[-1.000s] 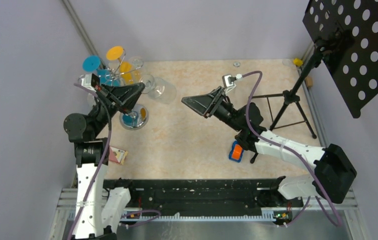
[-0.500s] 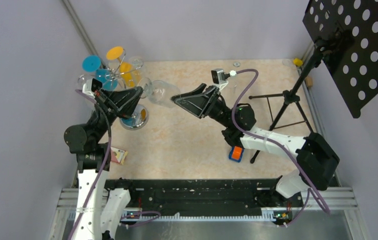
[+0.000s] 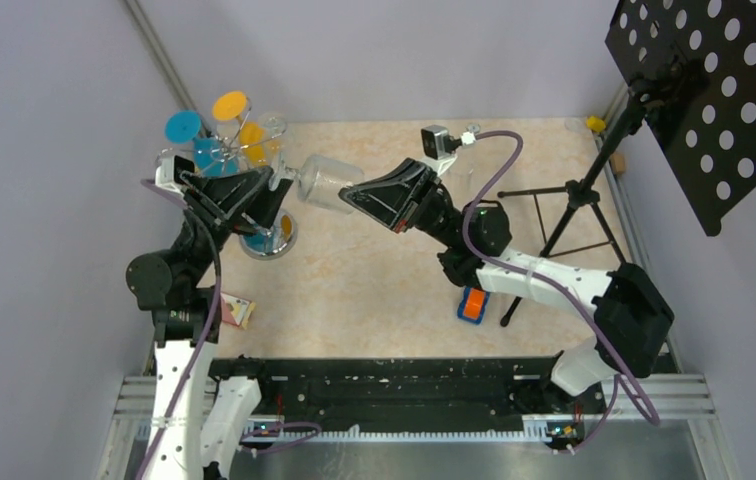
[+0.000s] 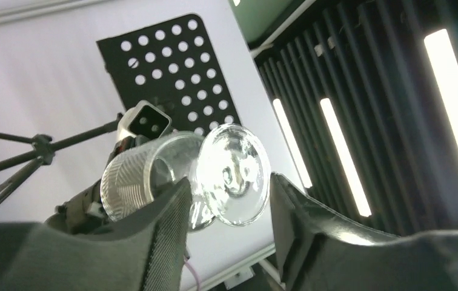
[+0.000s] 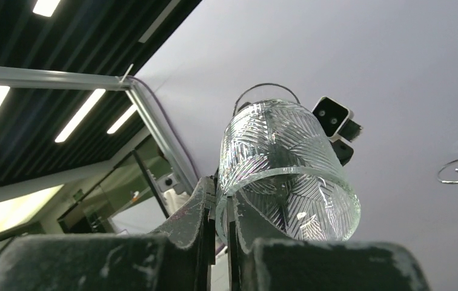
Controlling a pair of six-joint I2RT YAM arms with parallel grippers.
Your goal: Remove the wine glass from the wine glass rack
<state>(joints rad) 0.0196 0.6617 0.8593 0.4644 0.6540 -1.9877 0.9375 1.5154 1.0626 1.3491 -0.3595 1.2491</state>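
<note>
My right gripper moves down and to the right in the top view next, turning the sideways glass foot-down onto the tabletop beyond the orange block, which lies below it.
A clear ribbed wine glass (image 3: 326,184) lies sideways in the air beside the wine glass rack (image 3: 266,237), a silver wire stand with curled arms and a shiny round base. My right gripper (image 3: 354,198) is shut on the glass's rim, one finger inside the bowl (image 5: 287,170) and one outside; the pinch (image 5: 222,203) shows clearly in the right wrist view. My left gripper (image 3: 272,190) is at the stem end, open. In the left wrist view the round foot (image 4: 234,174) sits between its parted fingers (image 4: 166,212), with the bowl (image 4: 136,179) beyond.
Other glasses with blue (image 3: 183,126) and orange (image 3: 230,105) feet hang on the rack. A black tripod stand with a perforated plate (image 3: 699,90) is at the right. An orange block (image 3: 470,303) and a small card (image 3: 237,310) lie on the table.
My right gripper swung left to the glass and shut on its rim. My left gripper, which was shut at the stem, has parted its jaws.
</note>
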